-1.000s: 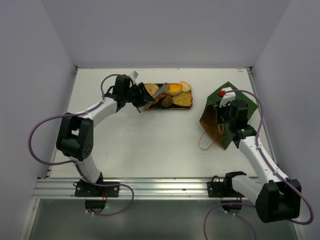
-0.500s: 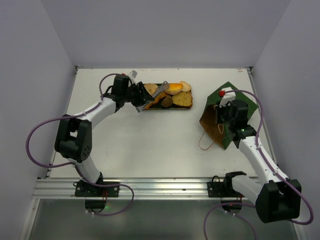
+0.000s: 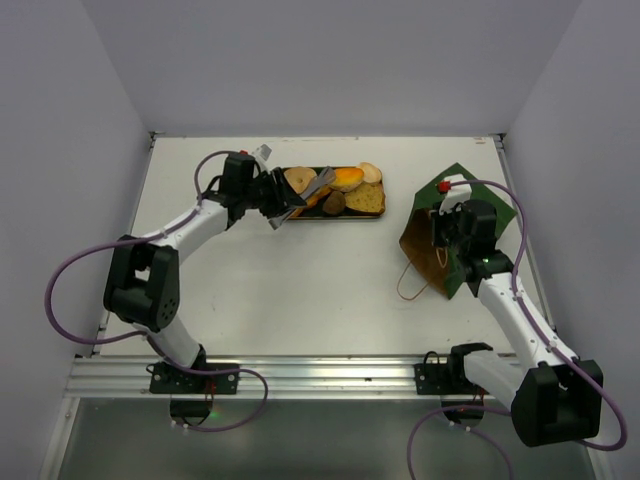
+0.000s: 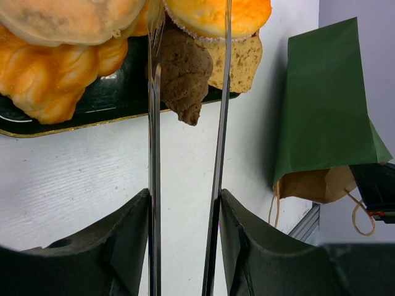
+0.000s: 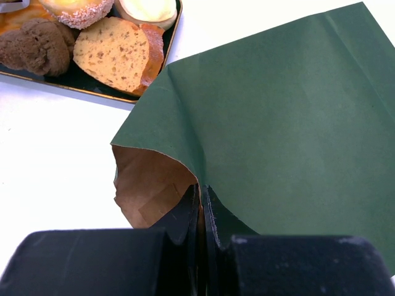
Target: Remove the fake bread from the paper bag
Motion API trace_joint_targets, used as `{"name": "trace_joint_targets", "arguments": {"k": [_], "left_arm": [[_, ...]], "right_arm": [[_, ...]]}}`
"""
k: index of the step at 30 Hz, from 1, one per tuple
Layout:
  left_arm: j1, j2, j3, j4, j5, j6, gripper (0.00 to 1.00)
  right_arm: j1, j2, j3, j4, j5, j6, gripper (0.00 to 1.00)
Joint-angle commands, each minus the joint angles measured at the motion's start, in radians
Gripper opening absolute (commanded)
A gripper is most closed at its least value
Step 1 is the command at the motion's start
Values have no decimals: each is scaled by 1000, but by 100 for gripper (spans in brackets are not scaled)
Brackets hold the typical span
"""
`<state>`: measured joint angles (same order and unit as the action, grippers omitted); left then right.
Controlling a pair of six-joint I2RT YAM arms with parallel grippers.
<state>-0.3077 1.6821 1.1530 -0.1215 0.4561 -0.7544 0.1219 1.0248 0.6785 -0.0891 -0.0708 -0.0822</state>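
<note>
Next I will move my right gripper up to tip the bag upright from lying sideways, then lower and release it on the white table, which lies below the gripper.
The fake bread lies on a dark tray (image 3: 345, 216): a round bun (image 3: 300, 178), an orange loaf (image 3: 348, 178), a toast slice (image 3: 367, 200) and a small dark piece (image 3: 334, 203). My left gripper (image 3: 268, 192) is shut on metal tongs (image 3: 318, 183), whose blades (image 4: 154, 123) reach over the tray. The dark piece (image 4: 185, 74) sits between the blades at the tray's edge. The paper bag (image 3: 470, 195) lies on its side at the right, its brown mouth toward the front left. My right gripper (image 5: 202, 194) is shut on the bag's mouth edge (image 5: 278, 111).
The tray's gold rim (image 4: 92, 120) shows in the left wrist view, and the toast slice (image 5: 117, 55) in the right wrist view. A twine handle (image 3: 410, 285) lies on the white table in front of the bag. Grey walls close in the table on three sides.
My left gripper has drawn back a little to the left with the tongs. The right arm and the bag have not moved.
</note>
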Motion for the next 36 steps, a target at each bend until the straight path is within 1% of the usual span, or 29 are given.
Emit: {"name": "trace_joint_targets", "arguments": {"k": [1,12,18,21,23,24,25,27,28,29,32,33,34,35,36], "left_arm": [[10,-59,-16,14,6,27,49],[12,-116,-10,-12,6,49,49],[12,-182,-9,-59,7,87,49],[12,-246,-36,-81,9,125,49],[12,-318,-58,-102,1,176,49],[10,-346,-90,-107,-7,191,49],[10,-411,-110,-107,-7,228,49],[5,-479,-148,-110,-11,266,48],[-4,-546,-186,-118,-23,300,48],[-11,-582,-203,-142,-39,320,48],[-83,-714,-301,-153,-126,365,47],[-161,-742,-332,-144,-204,368,47],[-213,-793,-366,-130,-255,374,47],[-259,-818,-440,-91,-301,371,46],[-334,-837,-473,-78,-395,363,46]], "right_arm": [[-5,-22,4,43,-15,-7,2],[-5,-23,4,40,-20,-8,2],[-5,-25,4,38,-20,-11,2],[-5,-26,4,35,-26,-19,2],[-5,-28,6,32,-35,-27,2],[-5,-31,6,29,-47,-37,2],[-7,-34,7,26,-58,-47,3],[-7,-34,10,12,-86,-70,3],[-8,-34,15,6,-110,-76,3],[-8,-32,19,-12,-127,-92,3],[-14,-29,29,-34,-167,-119,3],[-15,-31,29,-37,-173,-125,3],[-16,-29,33,-41,-181,-131,3],[-18,-29,35,-49,-191,-143,3],[-21,-29,36,-54,-198,-148,3]]}}
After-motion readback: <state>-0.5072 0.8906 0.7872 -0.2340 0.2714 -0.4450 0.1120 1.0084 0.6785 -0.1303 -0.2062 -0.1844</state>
